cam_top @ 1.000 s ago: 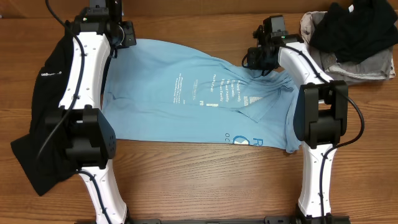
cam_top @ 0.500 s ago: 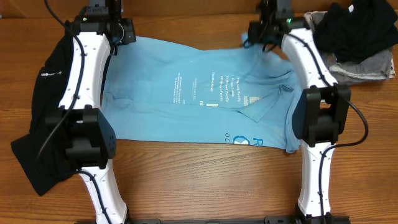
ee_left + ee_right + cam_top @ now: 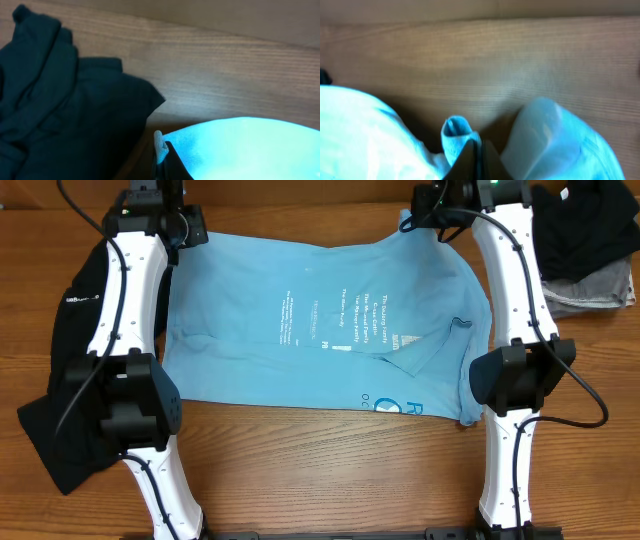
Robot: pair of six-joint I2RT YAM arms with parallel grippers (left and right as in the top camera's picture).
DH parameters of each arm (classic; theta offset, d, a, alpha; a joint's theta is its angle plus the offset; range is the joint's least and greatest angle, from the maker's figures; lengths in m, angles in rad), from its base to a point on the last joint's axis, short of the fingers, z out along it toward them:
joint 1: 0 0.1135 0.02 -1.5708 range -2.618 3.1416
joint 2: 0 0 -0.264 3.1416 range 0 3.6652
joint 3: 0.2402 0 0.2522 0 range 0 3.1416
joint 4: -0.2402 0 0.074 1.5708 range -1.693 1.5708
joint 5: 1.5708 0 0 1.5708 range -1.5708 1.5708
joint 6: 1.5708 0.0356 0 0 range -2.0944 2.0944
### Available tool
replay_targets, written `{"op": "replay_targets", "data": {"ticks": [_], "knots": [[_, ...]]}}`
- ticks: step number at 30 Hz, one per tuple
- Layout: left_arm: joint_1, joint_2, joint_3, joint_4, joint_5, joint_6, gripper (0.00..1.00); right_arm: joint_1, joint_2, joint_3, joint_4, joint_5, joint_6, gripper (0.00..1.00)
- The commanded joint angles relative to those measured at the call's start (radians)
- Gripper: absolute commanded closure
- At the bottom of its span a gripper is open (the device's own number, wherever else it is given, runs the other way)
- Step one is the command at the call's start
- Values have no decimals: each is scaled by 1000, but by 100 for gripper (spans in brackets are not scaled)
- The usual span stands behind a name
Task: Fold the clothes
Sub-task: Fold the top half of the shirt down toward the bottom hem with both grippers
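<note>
The shirt's pinched corner in my right gripper should next be pulled back toward the base over the folded sleeve [image 3: 440, 345] and released, as the shirt lies spread.
A light blue T-shirt [image 3: 320, 320] with white printed text lies spread across the table's middle. My left gripper [image 3: 183, 230] is shut on its far left corner; the left wrist view shows the pinched fabric edge [image 3: 161, 144]. My right gripper [image 3: 437, 222] is shut on its far right corner; the right wrist view shows a fold of blue cloth [image 3: 456, 136] between the fingers. Both corners are held at the table's far edge. A folded sleeve [image 3: 440, 345] lies on the shirt's right part.
A black garment [image 3: 62, 350] lies at the left under my left arm and shows in the left wrist view [image 3: 60, 110]. A pile of black [image 3: 585, 225] and grey clothes [image 3: 590, 288] sits at the far right. The wooden table [image 3: 320, 470] shows in front.
My right gripper has moved up and away toward the table's far edge with the shirt's right corner, stretching the shirt flat. My left gripper has shifted slightly farther back too.
</note>
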Motion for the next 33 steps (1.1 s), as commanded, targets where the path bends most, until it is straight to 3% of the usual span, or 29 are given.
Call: {"op": "replay_targets", "data": {"ticks": [1,9,20,25,33], "knots": [[2,-32,14,-15,-3,26,96,-8,-25,74,-85,13,46,96],[2,-43,14,-132,-9,45,96,-14,-39,88,-369,95,145,96],[2,-43,14,-235,-14,56,96,-11,-66,35,-370,57,182,96],[2,-43,14,-293,-43,86,96,-9,-142,-160,-370,62,182,96],[2,-43,14,-349,-68,90,96,-15,-367,-655,-306,222,285,96]]}}
